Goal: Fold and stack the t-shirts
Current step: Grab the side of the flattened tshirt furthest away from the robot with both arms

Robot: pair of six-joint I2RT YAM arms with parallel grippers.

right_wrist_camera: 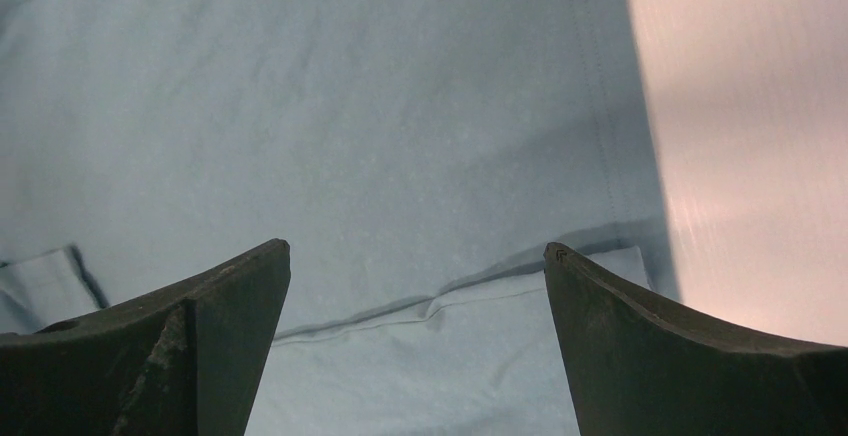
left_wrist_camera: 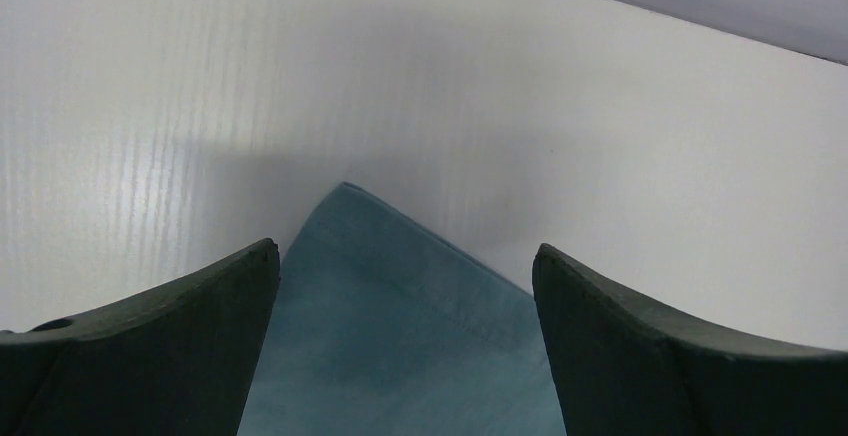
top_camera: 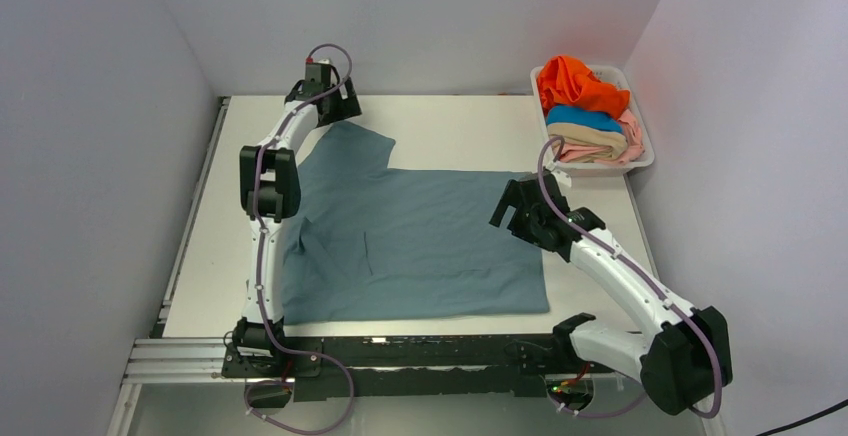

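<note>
I will next lower my left gripper and ease it back onto the sleeve's tip (top_camera: 352,132) (left_wrist_camera: 385,241), because that cloth corner is below its spread fingers and slightly toward my base.
A dusty grey-blue t-shirt (top_camera: 420,236) lies spread flat across the middle of the table, one sleeve reaching toward the far left. My left gripper (top_camera: 342,108) hovers open over that sleeve's tip; in the left wrist view the cloth corner (left_wrist_camera: 400,326) shows between the spread fingers (left_wrist_camera: 200,316), untouched. My right gripper (top_camera: 510,208) stands open above the shirt's right edge, and the right wrist view shows the shirt (right_wrist_camera: 350,106) with a turned-over hem fold (right_wrist_camera: 450,301) under the gripper (right_wrist_camera: 418,248). Orange (top_camera: 575,84), bright blue (top_camera: 585,116), tan (top_camera: 590,136) and pale pink (top_camera: 620,151) t-shirts sit piled in the basket.
The white plastic basket (top_camera: 645,151) stands at the far right corner of the table, against the right wall. Walls close in the table on the left, back and right. A black rail with the arm bases runs along the near edge (top_camera: 420,351).
</note>
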